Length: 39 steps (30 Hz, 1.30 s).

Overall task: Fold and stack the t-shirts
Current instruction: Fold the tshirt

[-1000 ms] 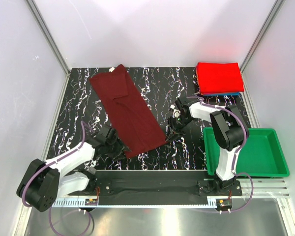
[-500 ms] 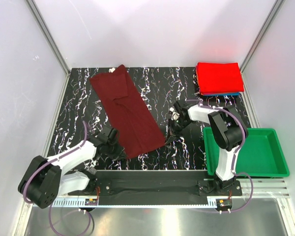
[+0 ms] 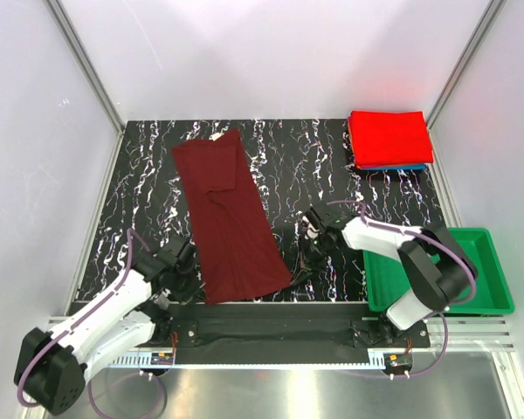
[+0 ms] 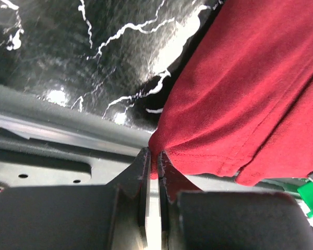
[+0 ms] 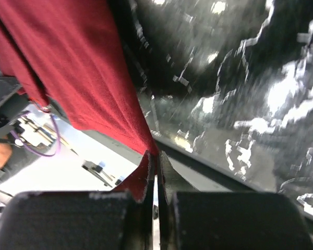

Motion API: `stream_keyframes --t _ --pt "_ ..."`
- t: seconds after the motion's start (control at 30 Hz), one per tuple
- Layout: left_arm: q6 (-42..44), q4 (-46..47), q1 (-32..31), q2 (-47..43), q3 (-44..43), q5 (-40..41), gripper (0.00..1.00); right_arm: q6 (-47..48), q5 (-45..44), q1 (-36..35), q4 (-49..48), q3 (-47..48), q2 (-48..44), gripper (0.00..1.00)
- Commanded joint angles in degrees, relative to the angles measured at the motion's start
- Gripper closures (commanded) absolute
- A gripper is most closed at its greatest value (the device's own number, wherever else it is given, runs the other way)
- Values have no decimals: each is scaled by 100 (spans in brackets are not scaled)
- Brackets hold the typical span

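Note:
The t-shirt still lies long, so the robot's left gripper should next carry the t-shirt's near corner outward and let go of it over the t-shirt's far half [image 3: 194, 195], which lies outward of that corner.
The dark maroon t-shirt [image 3: 231, 218] lies as a long folded strip down the left-middle of the black marble table [image 3: 314, 166]. My left gripper [image 3: 195, 281] is shut on its near left corner [image 4: 161, 140]. My right gripper [image 3: 295, 272] is shut on its near right corner [image 5: 141, 140]. Both near corners are held near the table's front edge. A folded bright red t-shirt [image 3: 389, 137] lies at the back right on a blue one seen as a thin edge [image 3: 402, 167].
A green plastic tray [image 3: 493, 262] stands at the right front beside the right arm. The grey mounting rail [image 3: 271, 325] runs along the front edge. White walls close in the table on three sides.
Both grippers have pulled the maroon shirt's near edge toward the front of the table. The strip has slid nearer and turned from diagonal to more nearly straight.

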State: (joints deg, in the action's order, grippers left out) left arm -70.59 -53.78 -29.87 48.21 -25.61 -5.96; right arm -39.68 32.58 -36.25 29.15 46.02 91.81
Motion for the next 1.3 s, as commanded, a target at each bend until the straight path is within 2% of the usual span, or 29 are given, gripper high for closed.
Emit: stream_keyframes --t 0.0,0.1,0.17,0.5,0.63,0.83,0.97,1.1,1.27 --pt "-25 -546 -19 -250 -41 138 98 -382 -305 -5 -85 -137 -488 100" --pt "80 -485 -19 -189 -67 16 96 -304 -322 -5 64 -32 -550 100" --pt "106 -458 -19 -180 -102 -46 100 -233 -392 -5 161 64 -559 100" --pt "1 -247 -19 -198 -375 -160 100 -251 -445 -5 530 645 -462 100" --pt "-95 -781 -19 -110 -384 120 100 -198 -498 -5 724 680 -401 100" --pt "-104 -1214 -19 -136 -989 516 100 -84 -638 -5 1137 1004 -392 100" --pt "-157 -960 -10 30 -1350 534 100 83 -762 -5 1426 1785 -68 100" --pt "-148 -555 86 609 -1561 508 100 276 -867 -5 1725 2542 485 100" --pt "333 -335 840 1182 -1938 384 100 575 -1166 -5 2287 3867 1189 100"
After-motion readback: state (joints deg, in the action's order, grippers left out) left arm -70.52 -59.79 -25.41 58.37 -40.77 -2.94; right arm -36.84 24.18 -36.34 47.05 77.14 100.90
